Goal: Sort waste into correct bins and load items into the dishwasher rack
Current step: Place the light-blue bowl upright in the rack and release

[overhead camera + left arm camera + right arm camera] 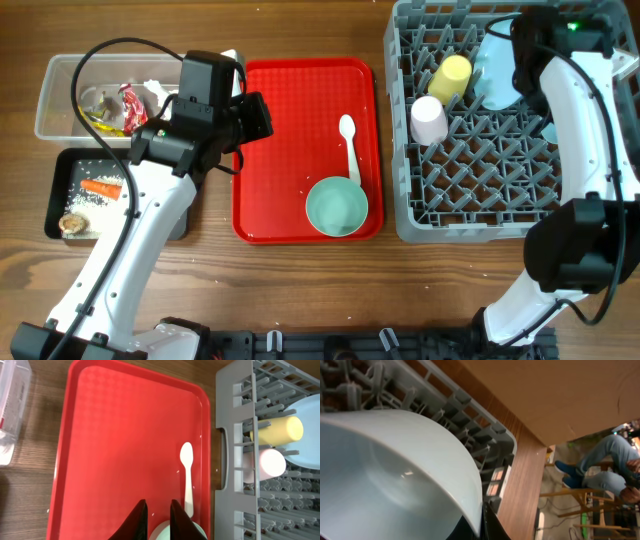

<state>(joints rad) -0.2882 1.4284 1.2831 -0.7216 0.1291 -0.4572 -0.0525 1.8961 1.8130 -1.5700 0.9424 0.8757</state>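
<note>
The right gripper moves down and left in the overhead view toward the rack's wires beside the yellow cup [450, 78] next, because the light-blue bowl it holds still has to be set in the rack.
My left gripper [252, 116] hangs over the left part of the red tray [290, 150], its fingers [158, 512] a little apart with nothing between them. A pale blue-green bowl [337, 208] and a white spoon [350, 150] lie on the tray; the wrist view shows the spoon [187, 475] and the bowl's rim [198, 533]. My right gripper [482, 527] is shut on the rim of the second bowl [395, 475], held on edge above the grey rack [480, 190]. A yellow cup [450, 78] and a white-pink cup [429, 120] lie in the rack. No plate shows.
A clear tub [60, 100] at far left holds wrappers [130, 105] and tissue [155, 90]. The black tray [60, 190] in front of it holds a carrot [100, 187], rice [90, 202] and a brown lump [73, 224]. The left arm reaches over both bins.
</note>
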